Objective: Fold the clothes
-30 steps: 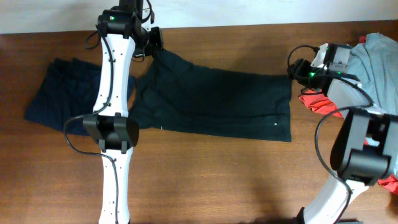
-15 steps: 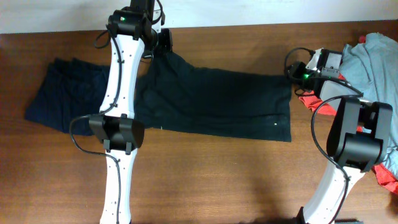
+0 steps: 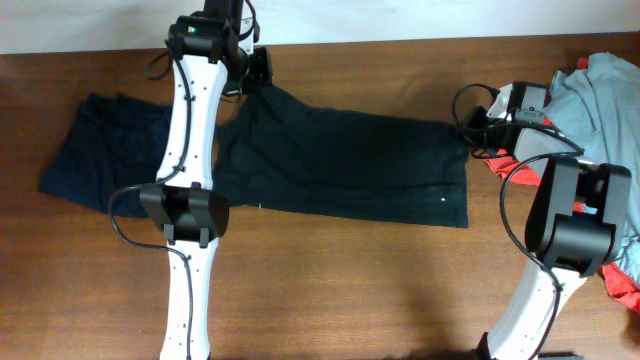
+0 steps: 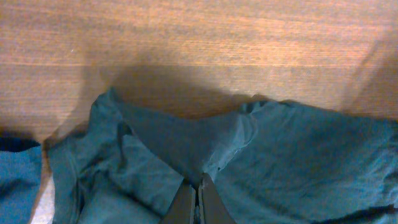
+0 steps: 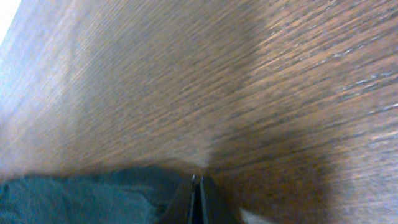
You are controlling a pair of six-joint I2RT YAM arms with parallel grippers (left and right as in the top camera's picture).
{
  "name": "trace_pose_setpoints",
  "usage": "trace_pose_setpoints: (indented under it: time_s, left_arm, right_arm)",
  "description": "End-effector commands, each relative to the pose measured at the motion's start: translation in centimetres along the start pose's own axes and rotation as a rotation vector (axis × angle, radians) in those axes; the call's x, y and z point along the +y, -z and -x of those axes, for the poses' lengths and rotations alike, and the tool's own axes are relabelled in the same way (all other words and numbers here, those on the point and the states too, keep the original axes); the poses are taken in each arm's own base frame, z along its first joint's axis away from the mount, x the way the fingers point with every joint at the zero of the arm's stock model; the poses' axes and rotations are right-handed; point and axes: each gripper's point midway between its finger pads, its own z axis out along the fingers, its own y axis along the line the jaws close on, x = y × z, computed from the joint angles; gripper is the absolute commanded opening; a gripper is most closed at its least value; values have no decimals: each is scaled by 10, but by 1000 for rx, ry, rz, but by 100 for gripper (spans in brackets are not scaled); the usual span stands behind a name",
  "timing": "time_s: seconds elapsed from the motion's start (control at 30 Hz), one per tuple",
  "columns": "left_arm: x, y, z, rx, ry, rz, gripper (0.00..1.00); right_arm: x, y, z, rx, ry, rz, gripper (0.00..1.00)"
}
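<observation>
The teal garment's near corner lies flat. My right gripper will lift the pinched far edge first, to get it back over the cloth.
A dark teal garment [image 3: 340, 165] lies spread across the middle of the table. My left gripper [image 3: 262, 73] is at its far left corner and is shut on a fold of the cloth [image 4: 224, 146], which bunches up around the left gripper [image 4: 198, 184]. At the far right corner, my right gripper [image 3: 470, 124] is also shut. In the right wrist view the right gripper [image 5: 196, 180] pinches the very edge of the teal garment [image 5: 81, 196], low over the wood.
A second dark blue garment [image 3: 100, 150] lies at the left, partly under the left arm. A pile of clothes sits at the right edge, grey-blue [image 3: 605, 90] over red [image 3: 512, 165]. Bare wood [image 3: 350, 290] spans the front.
The right gripper has closed on the garment's far right corner. The left gripper, still shut on the cloth, shifted slightly right.
</observation>
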Motion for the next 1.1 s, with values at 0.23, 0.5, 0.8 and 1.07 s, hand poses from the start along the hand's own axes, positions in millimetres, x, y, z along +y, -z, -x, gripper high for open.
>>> trace_pose_setpoints:
  time_s: [0.23,0.5,0.8,1.07]
  left_arm:
    - [6,54,-8,-5,-34,4,0]
    - [15,57,-33,93,-38,48,0]
    - [22,58,-31,90,-91,68,0]
    - [27,61,-45,127,-140,217,0]
  right_arm:
    - [59,73,27,-75,159,114,4]
    - [65,94,12,-19,142,97,4]
    - [35,97,-30,145,132,-30,4]
    - [39,98,-39,181,118,-5,4]
